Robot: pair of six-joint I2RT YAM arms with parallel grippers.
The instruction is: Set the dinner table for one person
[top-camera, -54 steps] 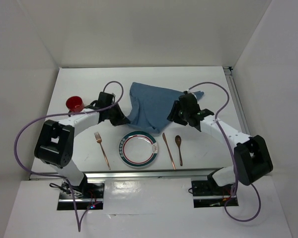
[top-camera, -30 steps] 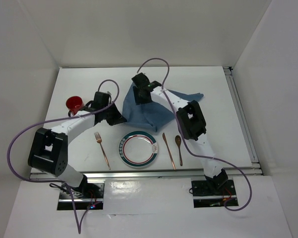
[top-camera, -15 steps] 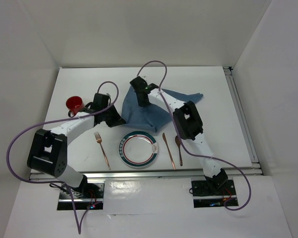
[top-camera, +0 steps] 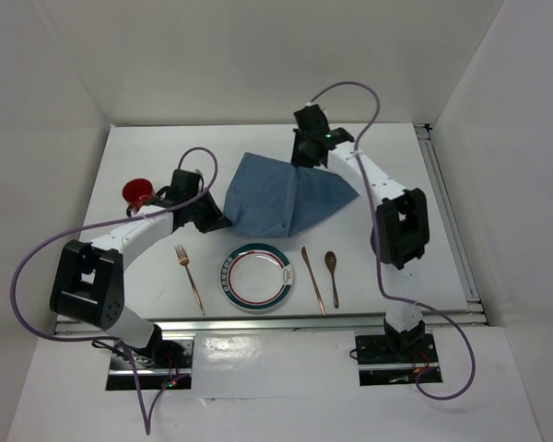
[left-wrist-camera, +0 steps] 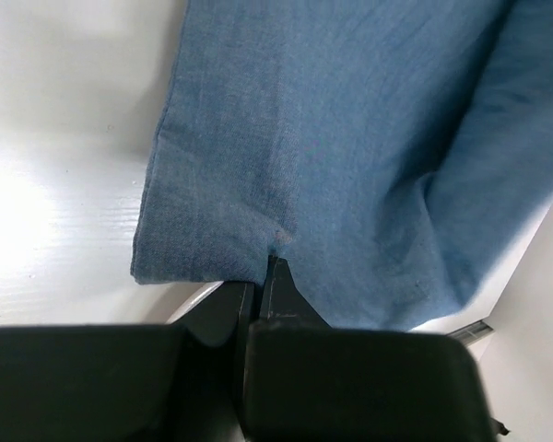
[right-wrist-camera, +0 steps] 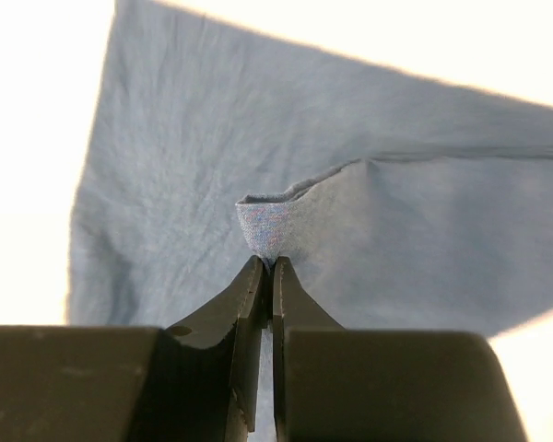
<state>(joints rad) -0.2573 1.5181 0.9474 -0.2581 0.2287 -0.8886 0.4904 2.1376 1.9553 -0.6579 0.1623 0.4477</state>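
My left gripper lifts the cloth next, carries it outward, then lowers and releases it by the table's far edge, since the placemat (top-camera: 286, 195) lies partly folded.
The blue cloth placemat (top-camera: 286, 195) lies partly folded on the white dinner table (top-camera: 147, 267), behind the plate (top-camera: 257, 277). My left gripper (top-camera: 223, 221) is shut on the placemat's near left edge (left-wrist-camera: 258, 175), raised above the table. My right gripper (top-camera: 301, 158) is shut on a far corner of the placemat (right-wrist-camera: 265, 228) and holds it lifted above the rest of the cloth. A fork (top-camera: 189, 277) lies left of the plate; a knife (top-camera: 313, 279) and a spoon (top-camera: 333, 274) lie right of it. A red cup (top-camera: 138, 193) stands at the far left.
A metal rail (top-camera: 449, 216) runs along the table's right edge. White walls close in the back and both sides. My right arm stretches from its base over the right half of the table, to the right of the cutlery.
My right gripper has closed on its corner of the placemat and carried it up, to the right and back. My left gripper has held its edge in place.
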